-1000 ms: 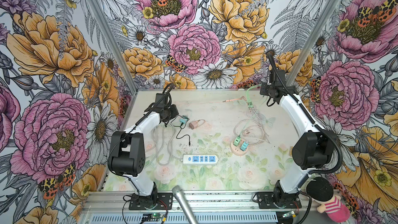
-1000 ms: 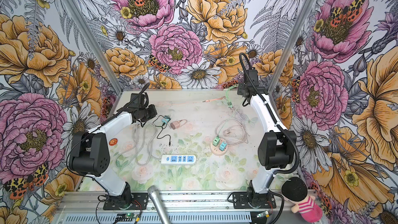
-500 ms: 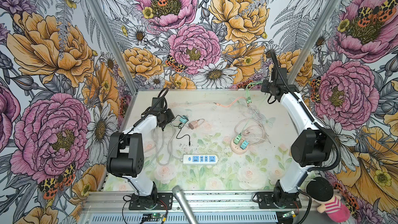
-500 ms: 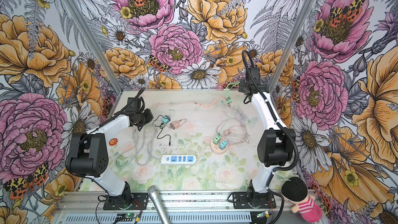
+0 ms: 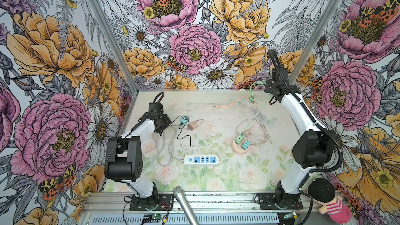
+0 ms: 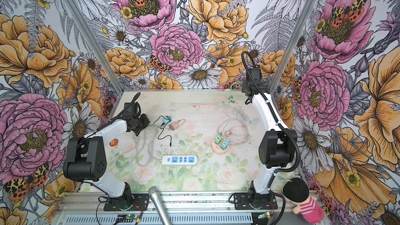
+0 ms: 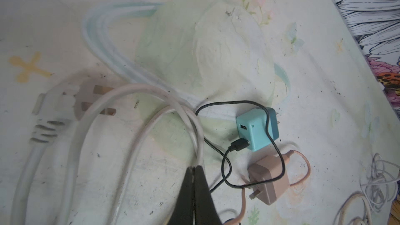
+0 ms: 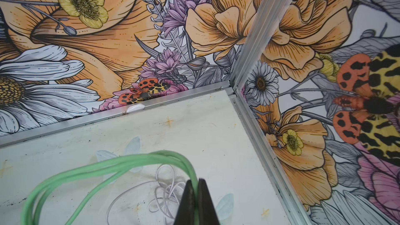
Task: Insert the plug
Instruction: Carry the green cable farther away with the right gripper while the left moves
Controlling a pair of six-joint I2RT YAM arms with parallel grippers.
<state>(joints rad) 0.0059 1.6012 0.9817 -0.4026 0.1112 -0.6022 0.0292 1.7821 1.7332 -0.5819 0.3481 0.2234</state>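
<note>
The right gripper will next move away from the frame corner and down over the back of the mat, beyond the round pink socket, to let go of the green cables, because the mat is bare there.
The white power strip point(image 5: 202, 159) lies at the table's front middle. Its white three-pin plug point(image 7: 65, 104) rests on the mat with its cord point(image 7: 151, 89) looped. My left gripper point(image 7: 193, 168) is shut, its tips over that cord where two strands cross; no cord shows between the jaws. A teal charger point(image 7: 257, 128) with a black cable and a pink charger point(image 7: 268, 180) lie beside it. My right gripper point(image 8: 194, 180) is shut on green cables point(image 8: 108, 165), raised near the back right corner point(image 5: 266, 84). The cables hang down toward the mat.
A round pink socket point(image 5: 240, 148) carries a green and a teal charger, with loose white cable point(image 5: 257, 126) around it. A pink cable point(image 5: 229, 104) lies along the back. The metal frame corner point(image 8: 234, 89) stands close to my right gripper.
My right gripper has risen toward the back corner with the green cables, and the pink cable's end slid left. My left gripper drew back to the left and nearer.
</note>
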